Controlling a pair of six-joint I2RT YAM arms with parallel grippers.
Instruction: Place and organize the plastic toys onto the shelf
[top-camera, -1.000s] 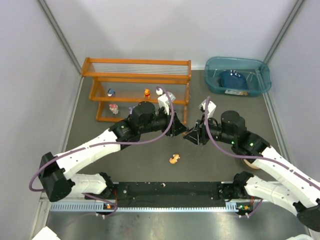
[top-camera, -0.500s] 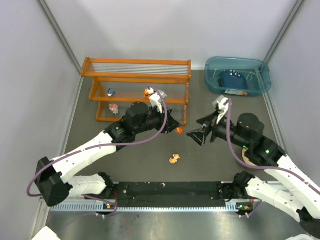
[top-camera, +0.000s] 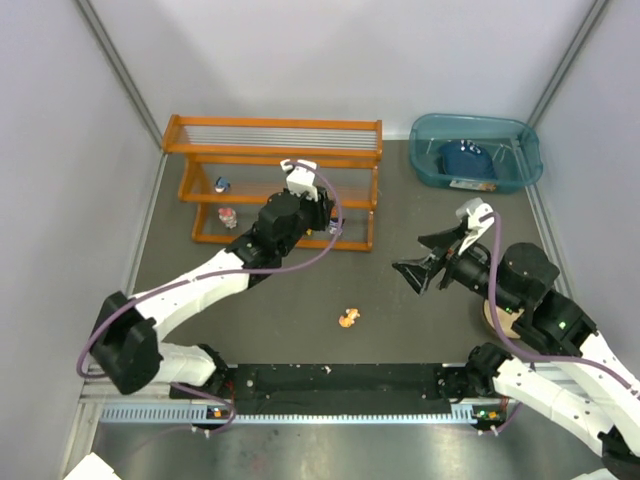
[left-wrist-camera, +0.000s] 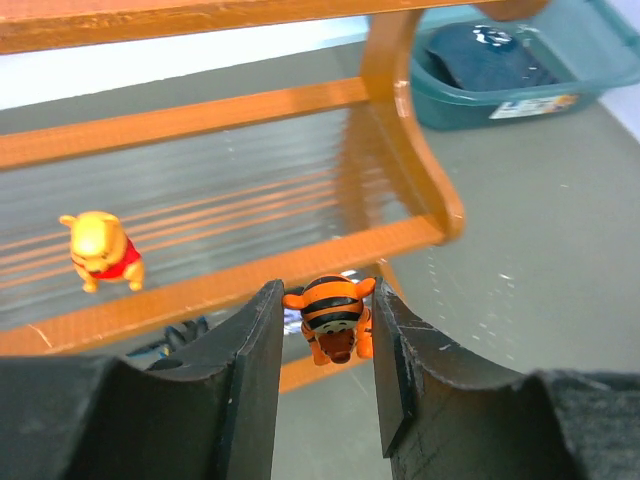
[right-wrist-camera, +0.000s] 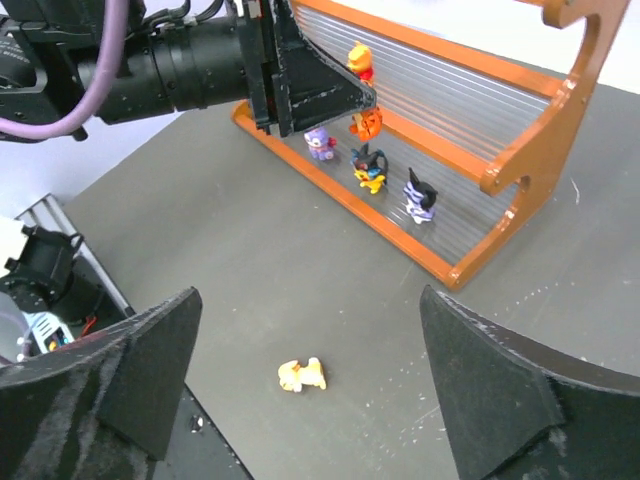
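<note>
My left gripper should next move outward past the shelf's front bar, over the shelf's middle level (top-camera: 337, 187) (left-wrist-camera: 265, 237), and let go of the orange toy, because there is free space beside the yellow bear toy.
My left gripper (left-wrist-camera: 322, 330) is shut on an orange toy with black stripes (left-wrist-camera: 330, 312), held head up at the front rail of the shelf's (left-wrist-camera: 400, 130) middle tier. In the right wrist view that toy (right-wrist-camera: 366, 124) hangs just over the lower tier. A yellow bear toy (left-wrist-camera: 100, 250) stands on the middle tier. Three toys line the lower tier: purple (right-wrist-camera: 320, 142), black and yellow (right-wrist-camera: 370, 168), purple and white (right-wrist-camera: 418, 195). A yellow toy (top-camera: 348, 318) lies on the table. My right gripper (top-camera: 422, 256) is open and holds nothing, high above that toy (right-wrist-camera: 302, 375).
The orange shelf (top-camera: 270, 150) stands at the back left, with a blue toy (top-camera: 223, 184) and a pink one (top-camera: 228, 216) at its left end. A teal bin (top-camera: 520, 165) holding a dark blue item (top-camera: 464, 158) sits at the back right.
The two grippers were together at mid-table. The right one opened wide and drew back to the right. The left one carried the striped toy up to the shelf.
</note>
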